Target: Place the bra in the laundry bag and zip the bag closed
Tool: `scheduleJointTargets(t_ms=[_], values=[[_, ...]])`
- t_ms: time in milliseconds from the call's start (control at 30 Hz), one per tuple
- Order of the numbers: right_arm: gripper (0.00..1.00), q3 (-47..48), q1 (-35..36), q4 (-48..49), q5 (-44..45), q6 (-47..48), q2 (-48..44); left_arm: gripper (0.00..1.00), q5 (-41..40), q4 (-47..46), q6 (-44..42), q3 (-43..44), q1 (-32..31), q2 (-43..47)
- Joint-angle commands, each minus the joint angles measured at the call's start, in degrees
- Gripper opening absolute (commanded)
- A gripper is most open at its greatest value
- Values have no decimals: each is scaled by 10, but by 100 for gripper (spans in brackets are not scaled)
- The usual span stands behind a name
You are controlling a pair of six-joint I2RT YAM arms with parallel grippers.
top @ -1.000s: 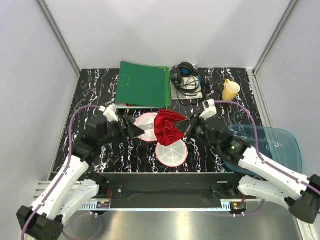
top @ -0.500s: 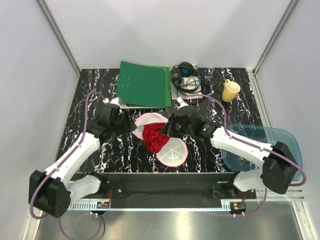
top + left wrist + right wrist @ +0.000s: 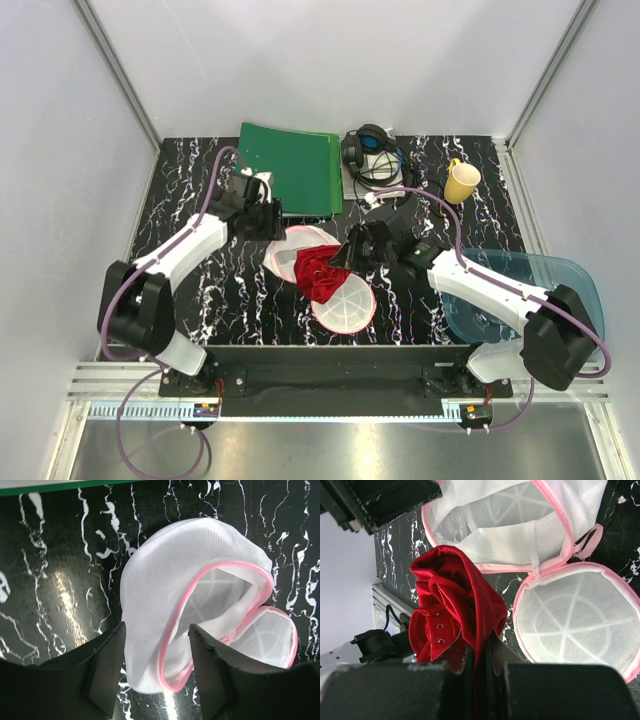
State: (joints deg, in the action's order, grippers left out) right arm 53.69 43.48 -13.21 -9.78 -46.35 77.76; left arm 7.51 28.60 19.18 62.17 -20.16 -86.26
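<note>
The bag's gaping opening [image 3: 292, 245] [image 3: 495, 522] is below my right gripper, to its left in the top view. My right gripper will go down that way next and let go of the bra inside.
The laundry bag [image 3: 300, 243] lies open in the middle of the table, its white mesh halves edged in pink, the lower disc [image 3: 346, 306] flat toward me. My right gripper [image 3: 347, 257] is shut on the red bra [image 3: 318, 272] and holds it over the gap between the two halves. In the right wrist view the bra [image 3: 455, 605] hangs bunched from my shut gripper [image 3: 481, 666] beside the bag [image 3: 520, 525]. My left gripper [image 3: 277, 231] is open at the bag's far-left rim. In the left wrist view the gripper [image 3: 157, 672] straddles the bag's pink-edged rim [image 3: 172, 630].
A green folder [image 3: 288, 168], black headphones [image 3: 372, 155] and a yellow mug [image 3: 461, 181] lie along the back of the table. A translucent blue tray [image 3: 565, 290] sits at the right edge.
My left gripper has moved back and right to the bag's far-left rim. My right gripper has carried the bra left and nearer, over the open bag.
</note>
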Motion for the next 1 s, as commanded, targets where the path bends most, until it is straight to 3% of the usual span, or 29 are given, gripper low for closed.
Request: scheduleJointTargets(t_ms=[0,267,600,800,967], values=[[0,-7,-12,10,-41,-2,-23,52,36,4,-51,43,3,-34],[0,-5,-21,31,-85,-12,23,0,73,-14,-38,20,-2,-20],[0,27,-39,51,-127,-41,109,0,53,-56,52,-105,-75,156],[0,32,-40,156,-161,-99,160,0,54,-115,150,-185,-119,246],[0,45,-41,207,-139,-146,209,0,58,-153,219,-237,-156,301]])
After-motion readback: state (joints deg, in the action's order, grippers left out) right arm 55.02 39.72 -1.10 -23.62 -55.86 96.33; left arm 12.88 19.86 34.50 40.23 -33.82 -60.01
